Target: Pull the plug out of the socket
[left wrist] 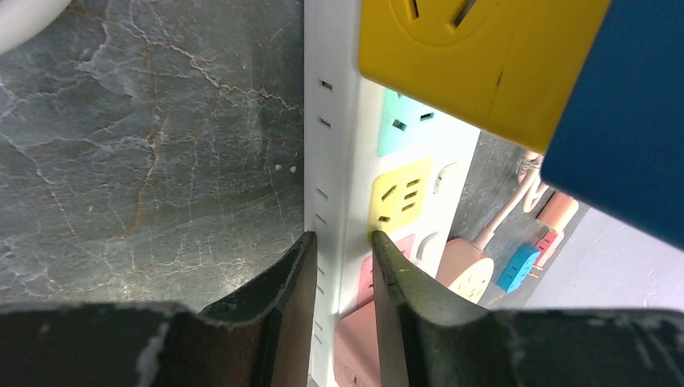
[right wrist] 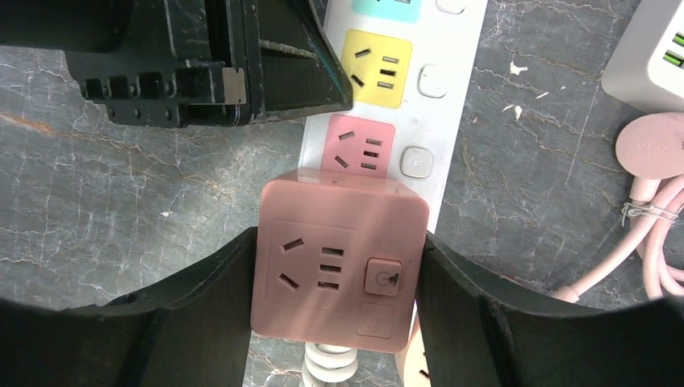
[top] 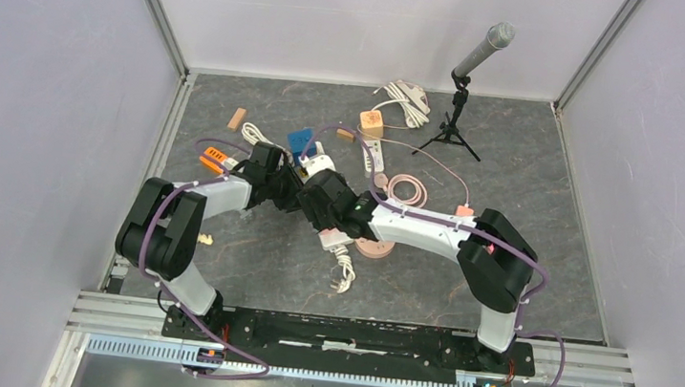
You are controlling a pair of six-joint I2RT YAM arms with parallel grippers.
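Observation:
The bare table past the round socket is to the right of my right gripper in the top view, so I should pull the plug up, move across to there and lower it to let go.
A white power strip (right wrist: 452, 72) with coloured sockets lies on the grey table; it also shows in the top view (top: 338, 240). A pink cube plug (right wrist: 335, 262) sits in the strip's near end, above the strip's coiled white cord (right wrist: 329, 367). My right gripper (right wrist: 336, 242) is shut on the pink cube plug, one finger pressed against each side. My left gripper (left wrist: 343, 235) is shut on the strip's long white edge (left wrist: 327, 161), beside its yellow socket (left wrist: 399, 197). Its black body shows in the right wrist view (right wrist: 210, 64). In the top view both grippers meet over the strip (top: 305, 190).
A yellow cube adapter (left wrist: 476, 56) and a blue block (left wrist: 621, 121) stand stacked on the strip's far end, close to the left wrist camera. A blue adapter (top: 300, 139), peach cube (top: 371, 123), white cable bundle (top: 406, 99), microphone tripod (top: 457, 119) and pink coiled cable (top: 406, 189) lie behind.

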